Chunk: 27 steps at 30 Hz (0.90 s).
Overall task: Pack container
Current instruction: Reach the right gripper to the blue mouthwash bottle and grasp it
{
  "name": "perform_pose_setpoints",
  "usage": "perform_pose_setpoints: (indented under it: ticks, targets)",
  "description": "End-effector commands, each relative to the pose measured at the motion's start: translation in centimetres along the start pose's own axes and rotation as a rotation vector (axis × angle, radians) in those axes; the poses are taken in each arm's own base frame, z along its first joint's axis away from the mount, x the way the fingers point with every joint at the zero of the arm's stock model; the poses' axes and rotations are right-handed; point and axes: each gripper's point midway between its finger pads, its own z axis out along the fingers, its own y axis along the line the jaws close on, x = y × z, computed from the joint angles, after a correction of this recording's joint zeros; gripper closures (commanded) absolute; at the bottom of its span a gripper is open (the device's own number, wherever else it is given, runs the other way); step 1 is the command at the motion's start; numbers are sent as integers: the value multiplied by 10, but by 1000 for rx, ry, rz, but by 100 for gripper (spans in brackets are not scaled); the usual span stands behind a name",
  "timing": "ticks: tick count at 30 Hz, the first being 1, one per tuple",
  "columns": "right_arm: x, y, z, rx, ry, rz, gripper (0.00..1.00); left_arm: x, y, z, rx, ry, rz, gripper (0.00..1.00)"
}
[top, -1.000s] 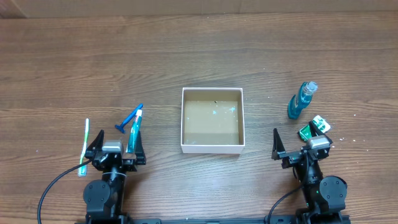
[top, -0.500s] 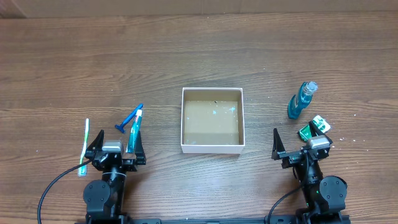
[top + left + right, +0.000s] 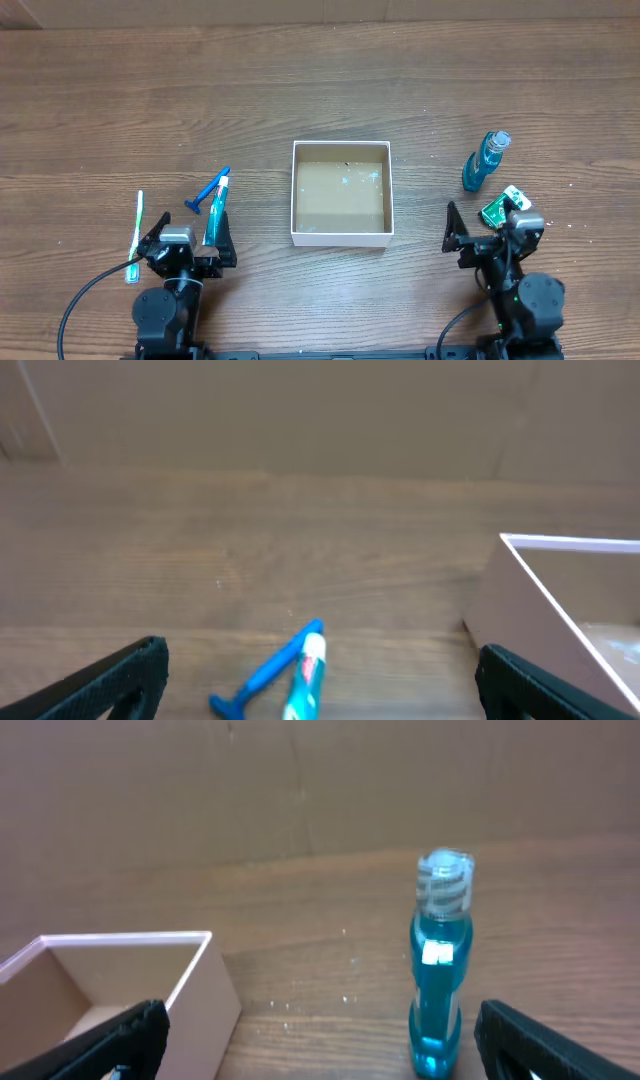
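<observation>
My right gripper is going to rise outward over the bottle next, tilt the fingers down and lower them around its capped top (image 3: 499, 141) (image 3: 446, 883), because the bottle stands upright with its cap on top.
The container (image 3: 340, 238) is a small square box with white walls and a bare brown floor, at the table's middle. My left gripper (image 3: 192, 228) is open and empty at the front left. A blue razor (image 3: 210, 192) and a teal toothpaste tube (image 3: 216, 215) lie just ahead of it, also shown in the left wrist view as razor (image 3: 265, 678) and tube (image 3: 305, 682) between the open jaws of that gripper (image 3: 325, 690). My right gripper (image 3: 487, 226) is open and empty at the front right. A blue bottle (image 3: 483, 162) stands ahead of it.
A white and green toothbrush (image 3: 136, 235) lies left of the left gripper. A green packet (image 3: 503, 206) lies beside the right gripper. The right wrist view shows the bottle (image 3: 437, 970) upright and the container's corner (image 3: 150, 980) at left. The left wrist view shows the container's wall (image 3: 530, 610) at right.
The right gripper has shifted a little to the right, closer to the green packet. The left gripper and the objects have not moved.
</observation>
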Motion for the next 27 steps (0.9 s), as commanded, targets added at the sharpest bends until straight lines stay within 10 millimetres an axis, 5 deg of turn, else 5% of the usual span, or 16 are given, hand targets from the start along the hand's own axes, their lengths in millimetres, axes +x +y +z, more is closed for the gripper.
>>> perform_pose_setpoints:
  ticks: [1, 8, 12, 20, 27]
  targets:
    - [-42, 0, 4, 41, 45, 20, 0, -41, -8, -17, 25, -13, -63, 0]
    - [-122, 5, 68, 121, 372, 61, 0, -106, -12, -16, 3, 207, -83, 0]
    - [-142, -21, 96, 174, 625, 153, 0, -119, -17, -3, 8, 448, -109, 0]
    - [-121, -56, 113, 266, 752, 205, 0, -89, -19, 11, 2, 735, -149, 0]
    - [-26, -73, 126, 343, 1094, 271, 0, -79, -17, 17, -4, 781, -153, 0]
